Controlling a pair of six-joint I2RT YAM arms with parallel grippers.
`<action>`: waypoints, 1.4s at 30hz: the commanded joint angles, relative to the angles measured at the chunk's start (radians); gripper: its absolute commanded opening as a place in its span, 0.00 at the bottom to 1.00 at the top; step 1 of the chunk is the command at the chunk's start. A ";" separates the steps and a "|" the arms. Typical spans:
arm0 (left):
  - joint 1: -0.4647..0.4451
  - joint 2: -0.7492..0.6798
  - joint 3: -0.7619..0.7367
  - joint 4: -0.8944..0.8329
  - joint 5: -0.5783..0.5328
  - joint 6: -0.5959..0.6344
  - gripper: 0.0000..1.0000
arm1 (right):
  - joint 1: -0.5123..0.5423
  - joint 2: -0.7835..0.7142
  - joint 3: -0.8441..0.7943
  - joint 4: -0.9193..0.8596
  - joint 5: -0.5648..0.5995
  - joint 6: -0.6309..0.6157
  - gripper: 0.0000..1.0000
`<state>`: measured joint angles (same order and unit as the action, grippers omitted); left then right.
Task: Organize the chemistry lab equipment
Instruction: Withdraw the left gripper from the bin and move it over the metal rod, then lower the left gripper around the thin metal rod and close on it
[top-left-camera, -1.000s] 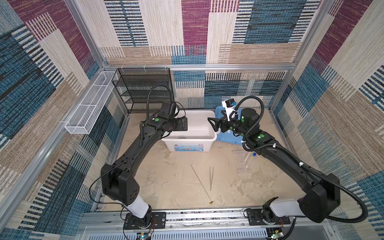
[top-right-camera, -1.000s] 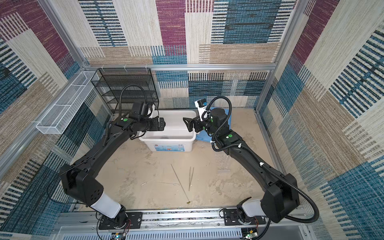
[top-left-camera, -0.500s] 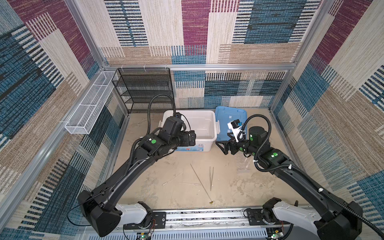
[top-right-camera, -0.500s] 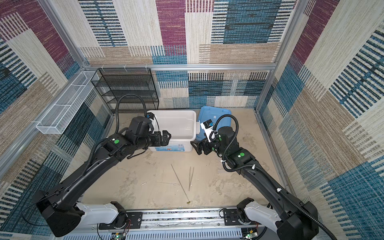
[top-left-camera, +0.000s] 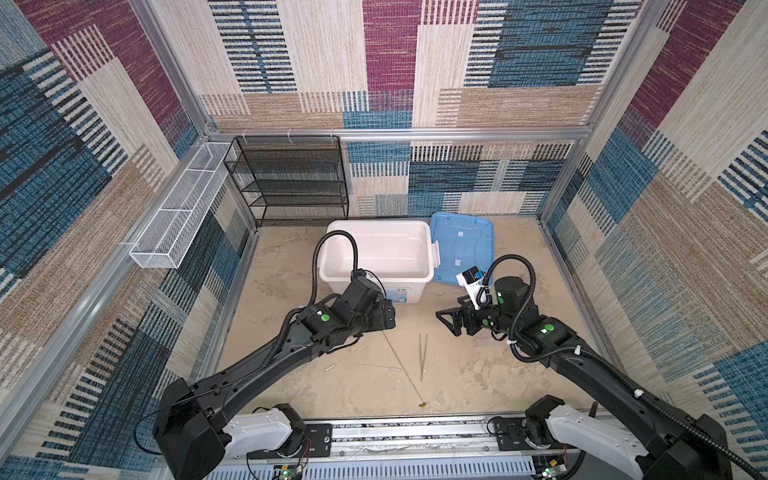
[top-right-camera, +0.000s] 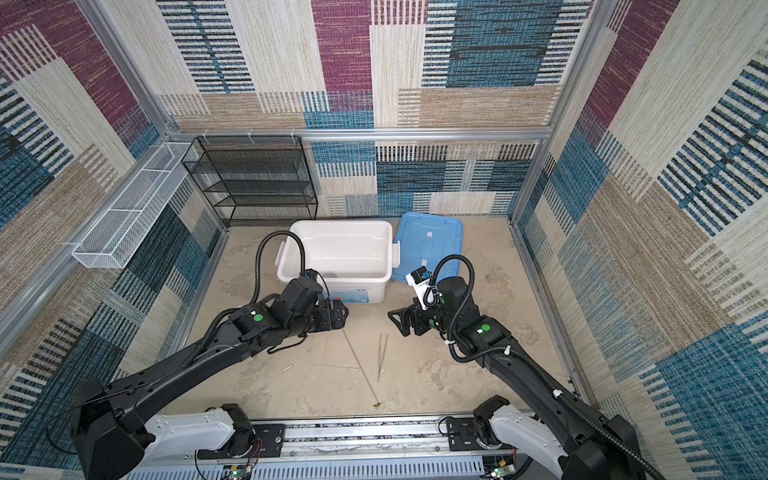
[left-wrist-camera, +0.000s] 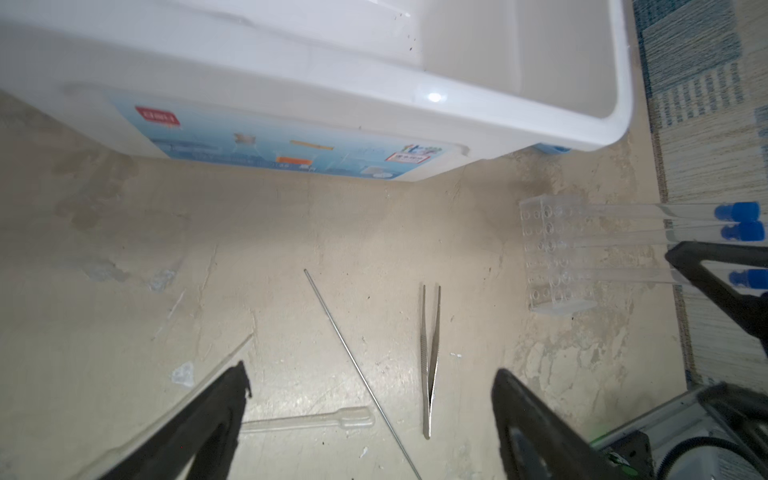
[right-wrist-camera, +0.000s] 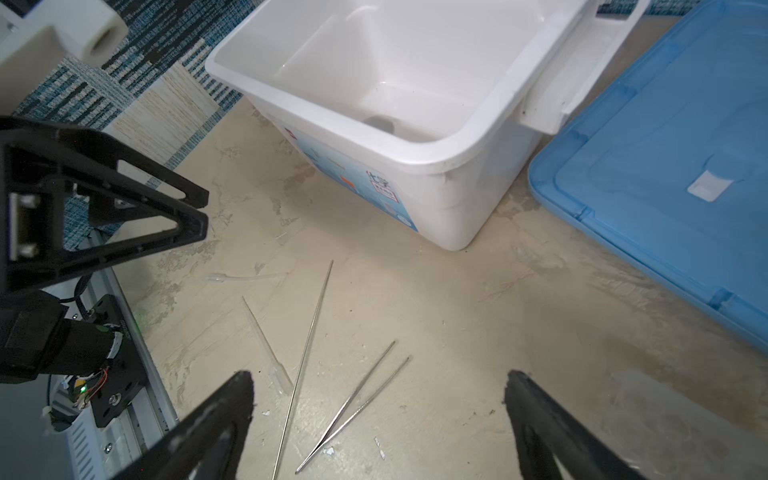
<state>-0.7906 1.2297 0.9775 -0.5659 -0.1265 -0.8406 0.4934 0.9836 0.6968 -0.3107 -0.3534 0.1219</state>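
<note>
I need to bring my left gripper down and back to the spoon's slanting handle (top-left-camera: 393, 349) (left-wrist-camera: 346, 347) and turn the open fingers to match its slant.
Thin metal tweezers (top-left-camera: 423, 357) (left-wrist-camera: 431, 361) (right-wrist-camera: 353, 411) and a long thin metal spoon (top-left-camera: 401, 365) (left-wrist-camera: 357, 365) (right-wrist-camera: 305, 361) lie on the beige floor in front of the tub. Slim clear droppers (left-wrist-camera: 307, 419) (right-wrist-camera: 266, 345) lie beside them. A transparent tube rack (left-wrist-camera: 552, 257) holds three blue-capped test tubes (left-wrist-camera: 744, 230); the right arm hides it in both top views. My left gripper (top-left-camera: 390, 316) (left-wrist-camera: 372, 376) hovers open over the spoon, holding nothing. My right gripper (top-left-camera: 446, 320) (right-wrist-camera: 379, 380) faces it, open and empty, just above the tweezers.
The big white tub (top-left-camera: 428, 249) (right-wrist-camera: 415, 158) stands behind both grippers, with the flat blue lid (top-left-camera: 461, 245) to its right. A black mesh shelf (top-left-camera: 291, 178) is at the back left and a white wire basket (top-left-camera: 178, 216) hangs on the left wall.
Both grippers have pulled back from over the tub toward the near side and come down low in front of it, over the tools.
</note>
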 joint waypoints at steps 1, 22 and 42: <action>-0.033 0.030 -0.022 -0.042 -0.026 -0.236 0.84 | 0.001 0.007 -0.006 0.030 -0.016 0.028 0.96; -0.145 0.460 0.131 -0.164 0.028 -0.643 0.42 | 0.002 -0.009 -0.060 0.077 -0.024 0.064 0.96; -0.144 0.542 0.099 -0.071 0.090 -0.696 0.28 | 0.009 0.063 -0.058 0.086 -0.076 0.061 0.99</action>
<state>-0.9344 1.7596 1.0779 -0.6529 -0.0708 -1.5150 0.4999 1.0439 0.6384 -0.2512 -0.4194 0.1783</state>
